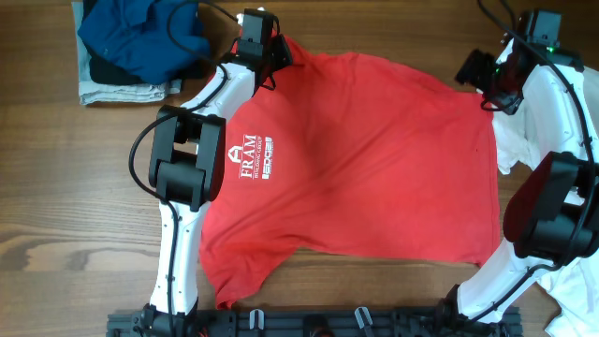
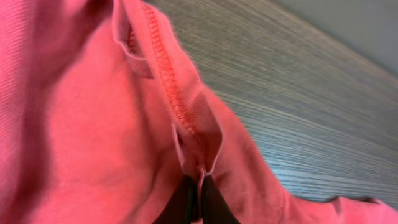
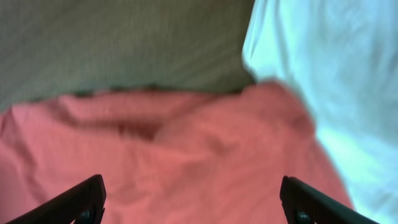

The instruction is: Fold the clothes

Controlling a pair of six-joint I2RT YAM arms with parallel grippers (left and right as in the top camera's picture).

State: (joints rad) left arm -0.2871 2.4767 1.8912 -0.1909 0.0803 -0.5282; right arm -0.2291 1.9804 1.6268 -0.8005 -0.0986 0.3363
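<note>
The cloth just beyond the white lettering [image 1: 255, 118] lies back from my left gripper. My left gripper should pull the pinched hem back over it and let go of the fold there.
The red T-shirt [image 1: 365, 159] with white lettering lies spread across the table. My left gripper [image 1: 270, 73] sits at the shirt's far left corner. In the left wrist view the left gripper [image 2: 199, 190] is shut on a pinched fold of red cloth beside the stitched hem [image 2: 177, 93]. My right gripper [image 1: 491, 94] hangs over the shirt's far right corner. The right wrist view shows the right gripper [image 3: 193, 199] open, its fingertips [image 3: 81, 199] wide apart above the red cloth [image 3: 186, 143]. A white shirt [image 3: 329, 62] lies under that corner.
A heap of blue clothes [image 1: 140, 37] rests on a folded grey piece [image 1: 112, 89] at the far left corner. The white shirt [image 1: 510, 140] runs along the right side under the right arm. A black rail [image 1: 309, 323] lines the near edge.
</note>
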